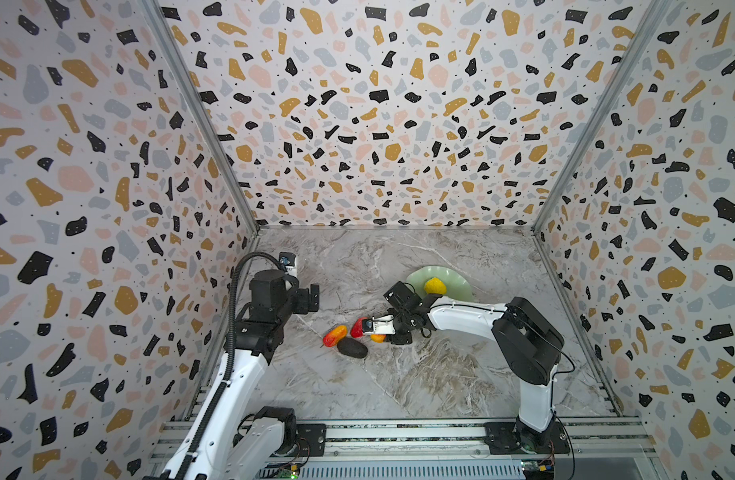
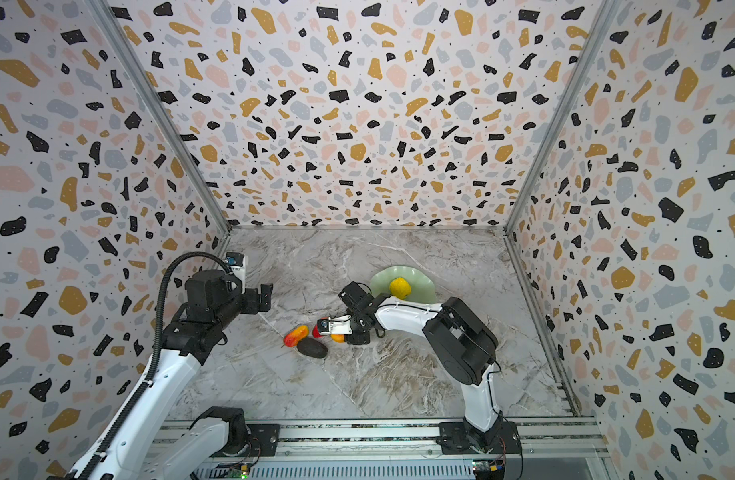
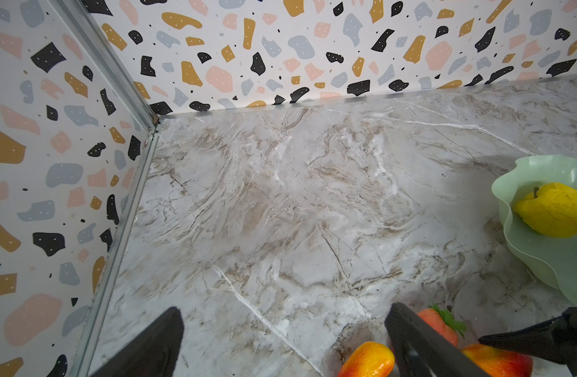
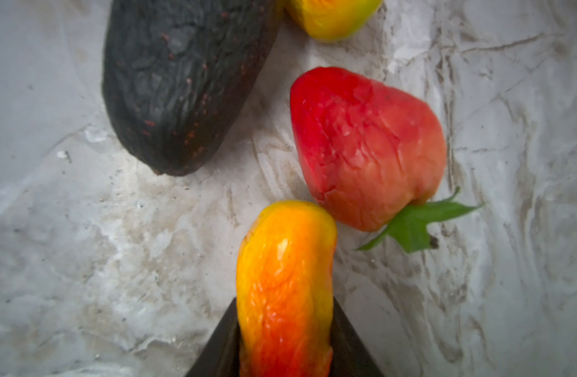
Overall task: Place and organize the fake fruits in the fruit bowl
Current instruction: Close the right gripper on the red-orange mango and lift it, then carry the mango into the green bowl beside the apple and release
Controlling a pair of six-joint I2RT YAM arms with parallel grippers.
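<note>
The right gripper raises the red-orange-yellow mango next and carries it outward over the bowl's rim. It then lowers it into the bowl's open space beside the yellow fruit (image 1: 435,286) and releases it.
My right gripper (image 4: 285,326) is shut on a red-orange-yellow mango (image 4: 285,277) that lies low on the marble table, and its black fingers (image 4: 221,346) press both sides. Right beside it are the red strawberry (image 4: 365,147), the dark avocado (image 4: 182,85) and a second mango (image 4: 332,16). In both top views this cluster sits mid-table: the loose mango (image 1: 335,335), the avocado (image 1: 352,347), the strawberry (image 1: 358,327) and the held mango (image 1: 377,337). The mint-green fruit bowl (image 1: 457,282) stands behind, with the bumpy yellow chunk (image 1: 435,286) inside. My left gripper (image 3: 283,342) is open and holds nothing.
The left arm (image 1: 270,316) hovers above the table's left side, near the left wall. The right arm (image 1: 523,340) reaches across from the right, passing in front of the bowl. Patterned walls (image 1: 378,124) enclose three sides, and a metal rail (image 1: 399,432) runs along the front.
</note>
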